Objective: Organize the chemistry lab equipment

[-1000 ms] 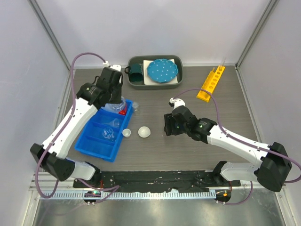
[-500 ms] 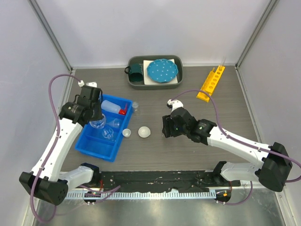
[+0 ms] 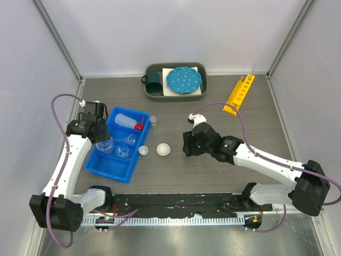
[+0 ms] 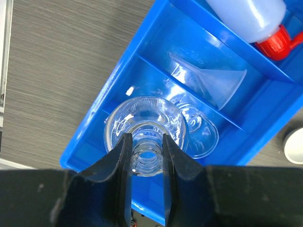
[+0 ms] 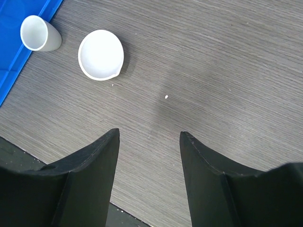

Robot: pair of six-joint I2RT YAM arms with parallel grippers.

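The spot beside the other glass piece lies below my left gripper, so the gripper next needs to go down toward the blue tray's middle section (image 3: pixel 110 150) and release the flask's neck.
My left gripper (image 4: pixel 145 138) is shut on the neck of the small clear flask (image 4: pixel 147 124), holding it over the left part of the blue tray (image 3: pixel 113 164). In the tray lie the white squeeze bottle with red nozzle (image 4: pixel 246 16), a clear funnel (image 4: pixel 213 82) and another clear glass piece (image 4: pixel 202 135). My right gripper (image 5: pixel 149 135) is open and empty over bare table, right of a white round dish (image 5: pixel 100 54) and a small white cup (image 5: pixel 39 34). The yellow holed rack (image 3: pixel 238 94) lies at the back right.
A dark grey tray (image 3: pixel 176 95) at the back holds the teal mug (image 3: pixel 155 81) and the blue dotted plate (image 3: pixel 184 79). A tiny clear vial (image 3: pixel 153 120) stands just right of the blue tray. The enclosure walls close in left, right and behind.
My left arm has swung left and toward the near side, carrying the flask from the tray's back end to its left middle. My right gripper has crept slightly left.
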